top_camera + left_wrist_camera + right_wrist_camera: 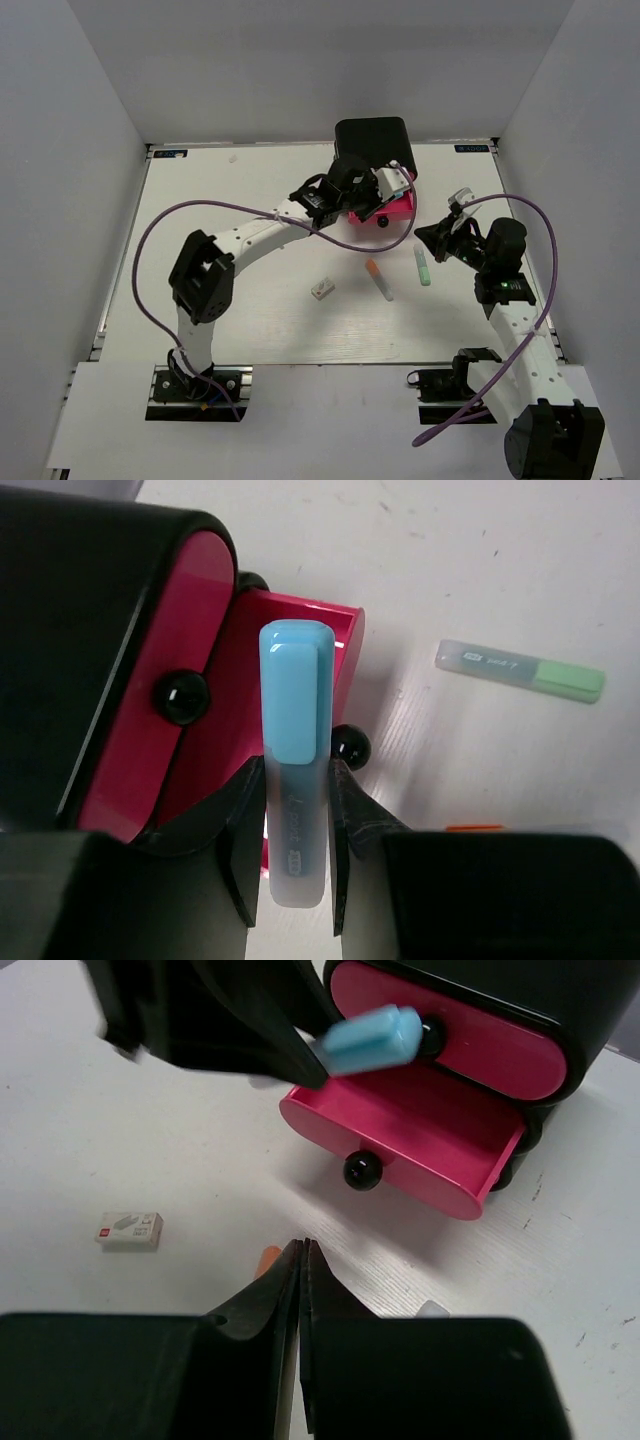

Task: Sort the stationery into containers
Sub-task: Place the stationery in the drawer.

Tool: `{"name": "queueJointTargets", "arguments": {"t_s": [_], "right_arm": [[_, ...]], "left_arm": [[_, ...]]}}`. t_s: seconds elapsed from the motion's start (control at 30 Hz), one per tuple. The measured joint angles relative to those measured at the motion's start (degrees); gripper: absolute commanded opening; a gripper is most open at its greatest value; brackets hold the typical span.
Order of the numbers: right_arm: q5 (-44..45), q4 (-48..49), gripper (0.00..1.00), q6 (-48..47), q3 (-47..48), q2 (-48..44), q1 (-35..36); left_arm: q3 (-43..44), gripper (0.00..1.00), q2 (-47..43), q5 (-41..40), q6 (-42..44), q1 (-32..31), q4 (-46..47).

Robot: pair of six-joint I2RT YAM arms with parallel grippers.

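Note:
The middle pink drawer (405, 1130) stands open beneath the light blue marker, so my left gripper will next lower the marker toward that drawer's bare bottom and let it go.
My left gripper (397, 181) is shut on a light blue marker (296, 742) and holds it just above the pulled-out middle pink drawer (405, 1130) of the black cabinet (372, 141). The marker also shows in the right wrist view (371, 1039). The drawer above it (470, 1045) is closed. My right gripper (303, 1260) is shut and empty, high over the table in front of the drawer. An orange-capped marker (378, 279), a pale green marker (422, 266) and a white eraser block (322, 289) lie on the table.
White walls enclose the white table (250, 200) on three sides. The open drawer's black knob (361, 1171) points toward my right gripper. The green marker (520, 669) lies to the right of the drawer.

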Motion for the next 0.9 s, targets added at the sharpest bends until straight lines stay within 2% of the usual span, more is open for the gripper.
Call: {"name": "queueJointTargets", "arguments": {"t_s": [0.17,0.4,0.47,0.53,0.6,0.63,0.73,0.83,0.9], "right_arm": [[-0.6,0.0,0.06,0.1,0.0,-0.8,-2.2],[-1.4,0.0,0.09,0.2,0.0,-0.8,-3.5],[-1.7,0.0,0.13,0.3,0.0,-0.8,-3.7],[-2.1,0.0,0.29,0.5,0.0,-0.8,-4.0],[-2.5,0.0,0.42,0.6,-0.1,-0.8,-4.2],[-2.8,0.0,0.46,0.6,-0.1,-0.8,-4.3],[-4.5,0.0,0.52,0.0,-0.1,-0.4,-4.4],[-6.3,-0.2,0.55,-1.0,-0.2,0.3,-4.4],[-7.7,-0.6,0.56,-1.8,-0.4,0.4,-4.4]], "left_arm": [[0.0,0.09,5.4,-0.7,3.0,0.2,3.7],[0.6,0.14,8.0,-4.0,4.4,0.4,8.5],[0.8,0.25,8.3,-4.8,4.9,0.4,8.9],[1.4,0.38,8.9,-5.5,5.2,0.4,9.3],[1.6,0.44,9.2,-5.8,5.6,0.4,9.6],[1.6,0.58,9.3,-6.0,5.6,0.4,9.6],[1.6,0.64,9.4,-6.5,5.7,0.4,9.6],[1.8,0.79,9.4,-7.1,5.8,0.3,9.5],[2.2,0.82,9.4,-7.3,5.7,0.3,9.5]]}}
